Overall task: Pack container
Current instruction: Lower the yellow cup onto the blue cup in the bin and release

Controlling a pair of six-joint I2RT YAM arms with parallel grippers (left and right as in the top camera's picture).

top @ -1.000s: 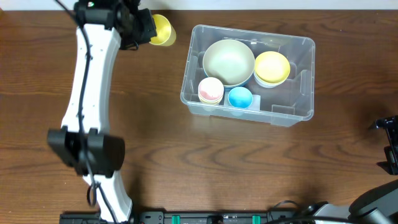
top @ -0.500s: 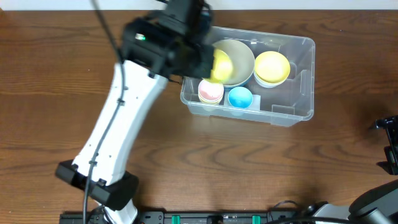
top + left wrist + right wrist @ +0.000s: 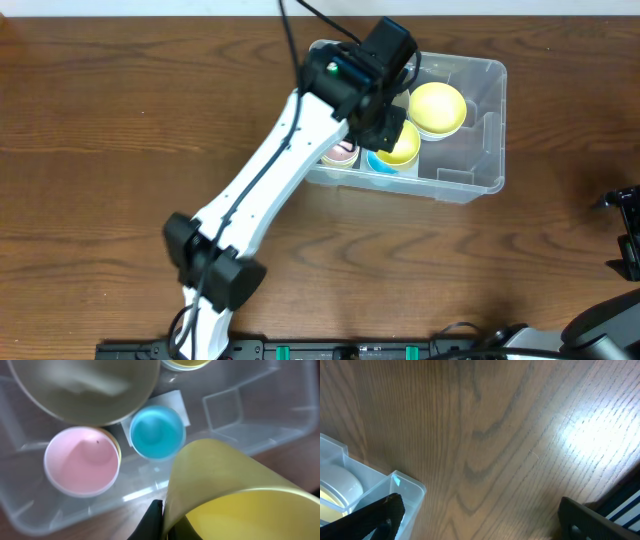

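I need to move my left gripper slightly toward the pink cup next, then lower the yellow cup into the opening of the blue cup [image 3: 382,162] [image 3: 157,432].
The clear plastic container [image 3: 470,170] stands on the table, right of the middle. Inside it are a yellow bowl [image 3: 437,107], a pink cup [image 3: 82,461], a blue cup [image 3: 157,432] and a large pale green bowl [image 3: 85,385]. My left gripper [image 3: 385,128] is shut on the rim of a yellow cup [image 3: 402,148] and holds it over the container, above the blue cup. The yellow cup fills the lower right of the left wrist view [image 3: 235,495]. My right gripper [image 3: 477,512] is open and empty above bare table at the far right.
The container's corner [image 3: 395,490] shows at the lower left of the right wrist view. The left arm [image 3: 270,190] stretches from the front edge across the table to the container. Bare wood lies all round.
My left gripper has carried the yellow cup from the table's back left rightward and over the container, to above the blue cup. The right arm has not moved.
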